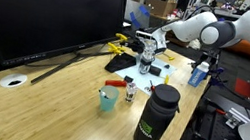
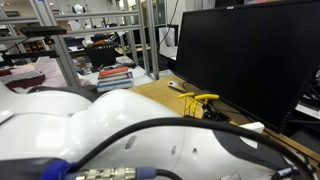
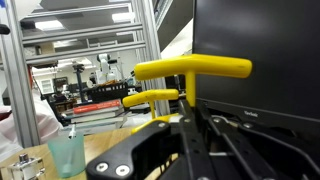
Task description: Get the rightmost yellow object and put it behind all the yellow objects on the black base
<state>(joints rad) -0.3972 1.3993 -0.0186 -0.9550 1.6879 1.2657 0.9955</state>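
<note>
I will next lower my gripper beside the other yellow piece (image 3: pixel 147 97) and open its fingers to release the T-shaped piece (image 3: pixel 195 68), because its crossbar still shows higher than that neighbour.
In the wrist view a bright yellow T-shaped piece (image 3: pixel 195 68) stands upright right at my fingertips, its stem running down between the dark fingers of my gripper (image 3: pixel 188 116), which looks shut on it. Another yellow piece (image 3: pixel 150 97) lies just beyond, to the left. In an exterior view my gripper (image 1: pixel 147 51) is low over the table just right of the yellow cluster (image 1: pixel 119 45), which sits by the legs of the monitor's black base (image 1: pixel 65 63). The cluster also shows in an exterior view (image 2: pixel 200 100).
The big dark monitor (image 1: pixel 49 7) stands behind the base. A red flat item (image 1: pixel 116 82), a teal cup (image 1: pixel 107 101), a small jar (image 1: pixel 129 93) and a black bottle (image 1: pixel 155 115) stand nearer the table front. The arm fills an exterior view's foreground (image 2: pixel 90 140).
</note>
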